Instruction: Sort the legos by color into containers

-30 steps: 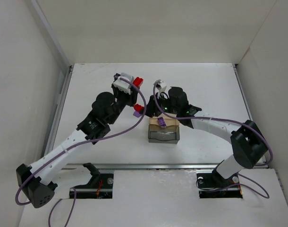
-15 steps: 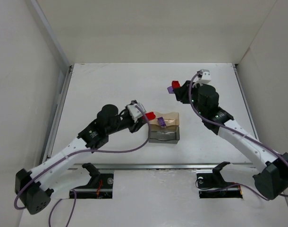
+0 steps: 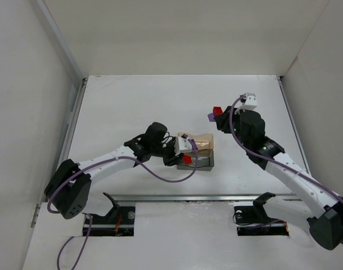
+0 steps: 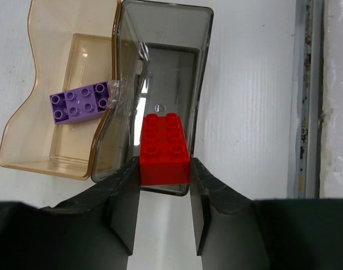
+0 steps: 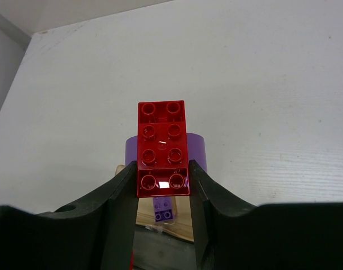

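The smoky grey tray is below my right gripper and toward the base. My left gripper should next pull the purple brick off the red one, and only then should my right gripper move back and down to release its red brick into the tray.
My left gripper [image 4: 164, 169] is shut on a red brick [image 4: 163, 147] and holds it over the near end of the smoky grey tray [image 4: 202, 84]. A purple brick [image 4: 80, 102] lies in the tan-orange tray [image 4: 31, 112] beside it. In the top view the left gripper [image 3: 186, 159] is at the trays [image 3: 204, 139]. My right gripper [image 5: 162, 180] is shut on a second red brick [image 5: 162, 146] with a rounded purple piece [image 5: 197, 149] right behind it. It hangs in the air at the back right [image 3: 216, 112], apart from the trays.
The two trays touch side by side at mid table; the tan one [image 5: 177, 228] shows below the right gripper. White walls [image 3: 48, 112] enclose the table on three sides. A metal rail [image 4: 309, 112] runs along the near edge.
My left gripper has swung down and right with its red brick to the grey tray. My right gripper has left the trays for the back right.
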{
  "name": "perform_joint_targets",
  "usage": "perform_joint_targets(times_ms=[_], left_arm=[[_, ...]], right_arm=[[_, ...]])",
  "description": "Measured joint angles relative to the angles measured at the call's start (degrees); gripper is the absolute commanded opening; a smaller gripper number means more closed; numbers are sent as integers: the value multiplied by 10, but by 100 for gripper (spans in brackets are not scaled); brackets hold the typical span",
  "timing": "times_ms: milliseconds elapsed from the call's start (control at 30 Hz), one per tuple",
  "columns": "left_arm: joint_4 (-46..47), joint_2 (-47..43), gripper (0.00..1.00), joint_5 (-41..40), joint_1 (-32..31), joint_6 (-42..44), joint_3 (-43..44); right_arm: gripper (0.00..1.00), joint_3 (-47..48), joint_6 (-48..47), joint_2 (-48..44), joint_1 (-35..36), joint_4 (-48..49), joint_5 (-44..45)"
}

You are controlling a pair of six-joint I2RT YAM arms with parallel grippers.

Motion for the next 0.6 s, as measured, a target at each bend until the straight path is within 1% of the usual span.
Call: perform_joint_targets(times_ms=[33, 67, 100, 167, 200, 333, 400, 600], left_arm=[[5, 6, 44, -3, 0, 0, 0], [8, 10, 68, -5, -1, 0, 0], [9, 13, 81, -10, -1, 2, 1], [8, 14, 97, -16, -1, -2, 5], [7, 14, 100, -19, -2, -2, 10], [7, 13, 100, -40, -3, -5, 43], [12, 8, 100, -62, -4, -21, 62], [70, -39, 100, -109, -6, -61, 76]], right_arm=[[0, 0, 0, -3, 0, 0, 0], [0, 0, 0, -6, 0, 0, -1], [0, 0, -1, -8, 0, 0, -3], [0, 0, -5, -10, 0, 0, -8], [0, 0, -9, -10, 0, -1, -13], [0, 1, -31, -9, 10, -3, -51], [0, 6, -38, -7, 14, -6, -78], [0, 23, -31, 4, 38, -6, -146]])
